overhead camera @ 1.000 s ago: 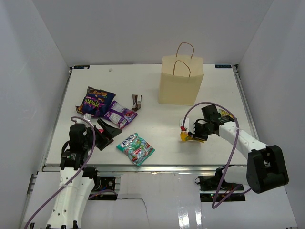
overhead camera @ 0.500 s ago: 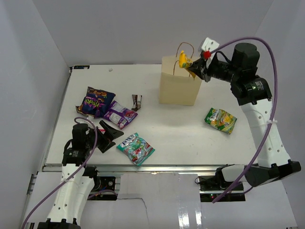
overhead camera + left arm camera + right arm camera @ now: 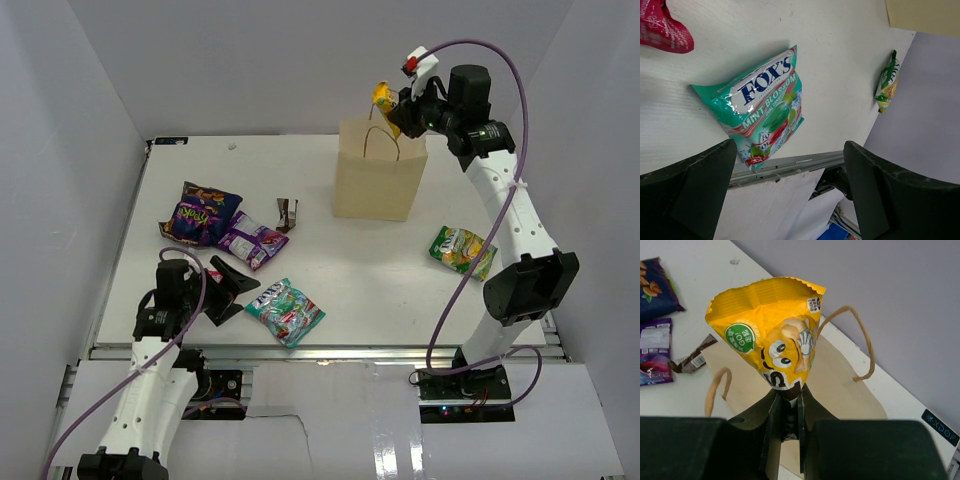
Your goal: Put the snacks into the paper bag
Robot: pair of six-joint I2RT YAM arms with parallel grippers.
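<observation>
The left gripper moves to the right in the top view and lowers onto the near edge of the teal-white packet (image 3: 286, 311) (image 3: 731, 129) next, since that packet lies uncovered beside it.
My right gripper (image 3: 400, 107) is shut on a yellow snack packet (image 3: 384, 101) and holds it high over the open mouth of the tan paper bag (image 3: 378, 182); the packet (image 3: 771, 337) and the bag (image 3: 840, 385) also show in the right wrist view. My left gripper (image 3: 228, 288) is open and empty, low over the table beside the teal-white packet (image 3: 286, 311), which also shows in the left wrist view (image 3: 765, 105). Dark blue-purple packets (image 3: 203, 213), a purple one (image 3: 250, 240) and a small brown one (image 3: 288, 213) lie at the left. A green-yellow packet (image 3: 463, 250) lies at the right.
The white table (image 3: 330, 280) has white walls on three sides. A metal rail (image 3: 320, 352) runs along its near edge. A pink packet (image 3: 662, 27) shows at the corner of the left wrist view.
My right gripper picked the yellow packet off the table and carried it up and back over the bag. The green-yellow packet came into view. The left arm barely moved.
</observation>
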